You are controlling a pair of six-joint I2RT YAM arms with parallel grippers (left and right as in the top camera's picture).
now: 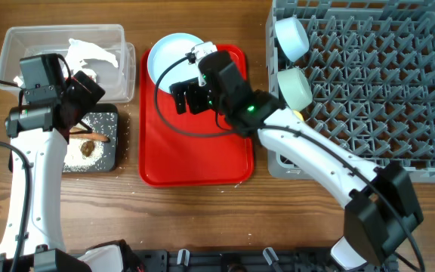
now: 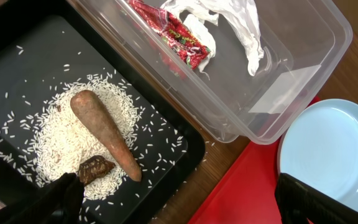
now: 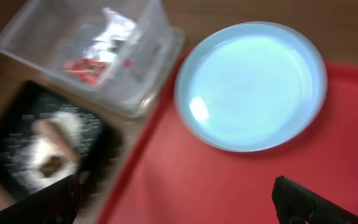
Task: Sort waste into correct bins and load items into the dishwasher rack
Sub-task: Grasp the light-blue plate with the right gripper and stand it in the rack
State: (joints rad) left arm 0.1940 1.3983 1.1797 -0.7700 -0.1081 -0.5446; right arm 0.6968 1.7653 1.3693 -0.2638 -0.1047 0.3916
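Observation:
My right gripper needs to go toward the rack and down onto the pale blue plate's rack-side rim point(image 3: 307, 126), where bare red tray leaves space for a finger.
The pale blue plate point(image 1: 171, 53) lies at the far end of the red tray point(image 1: 195, 159). My right gripper point(image 1: 191, 97) is open and empty above the tray, just in front of the plate point(image 3: 253, 84). The clear tub point(image 1: 21, 45) holds the white tissue point(image 2: 229, 18) and the red-and-white wrapper point(image 2: 179, 34). The black tray point(image 1: 110, 121) holds rice point(image 2: 61, 137), the carrot point(image 2: 104, 134) and the brown lump point(image 2: 96, 169). My left gripper point(image 2: 185, 199) is open and empty above the black tray's edge. The white bowl point(image 1: 291, 36) and green bowl point(image 1: 295, 87) stand in the grey rack point(image 1: 384, 83). The spoon is out of view.
The red tray fills the middle of the table between the black tray and the rack. My right arm reaches from the front right across the rack's front left corner. A few rice grains lie loose on the wood beside the black tray.

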